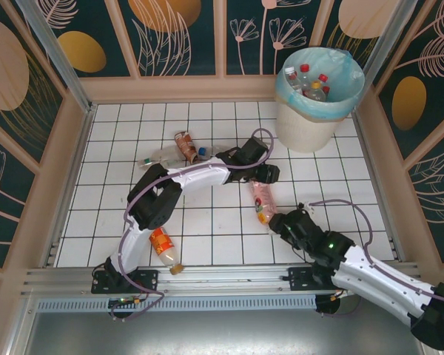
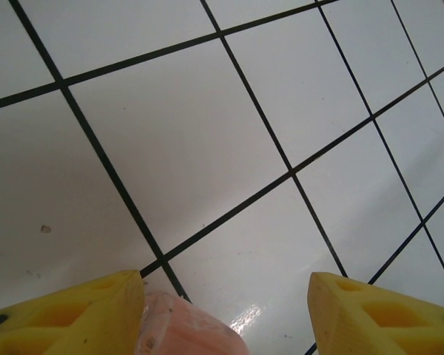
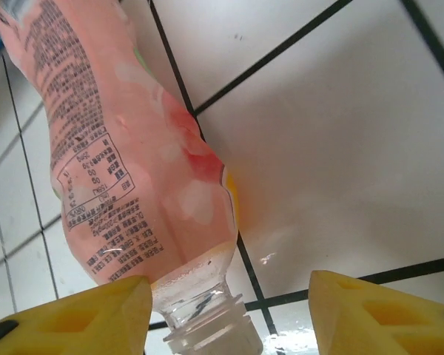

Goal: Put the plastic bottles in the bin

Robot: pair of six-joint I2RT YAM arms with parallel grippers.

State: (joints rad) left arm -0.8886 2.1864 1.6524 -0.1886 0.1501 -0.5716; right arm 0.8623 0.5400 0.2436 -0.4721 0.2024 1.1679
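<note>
My right gripper will next move sideways onto the bottle's clear neck [image 3: 198, 302] and turn in line with it, because the neck is off-center and slanted between its fingers.
A pink-labelled plastic bottle [image 1: 260, 198] lies on the white tiled floor between my two grippers. My left gripper [image 1: 265, 176] sits at its far end, open; in the left wrist view the bottle's pink end [image 2: 185, 329] rests against the left finger while the right finger stands well clear of it. My right gripper [image 1: 275, 218] is at the near end. In the right wrist view it [image 3: 229, 292] is open around the bottle's clear neck and white cap [image 3: 214, 340], with a wide gap on the right side. The bin [image 1: 303, 126] stands at the far right with several bottles [image 1: 311, 81] inside.
An orange-labelled bottle [image 1: 165, 249] lies by the left arm's base. A brown-labelled bottle [image 1: 185, 146], a clear one [image 1: 159, 157] and a blue cap [image 1: 203, 153] lie left of the left arm's wrist. Patterned walls close in the floor on three sides.
</note>
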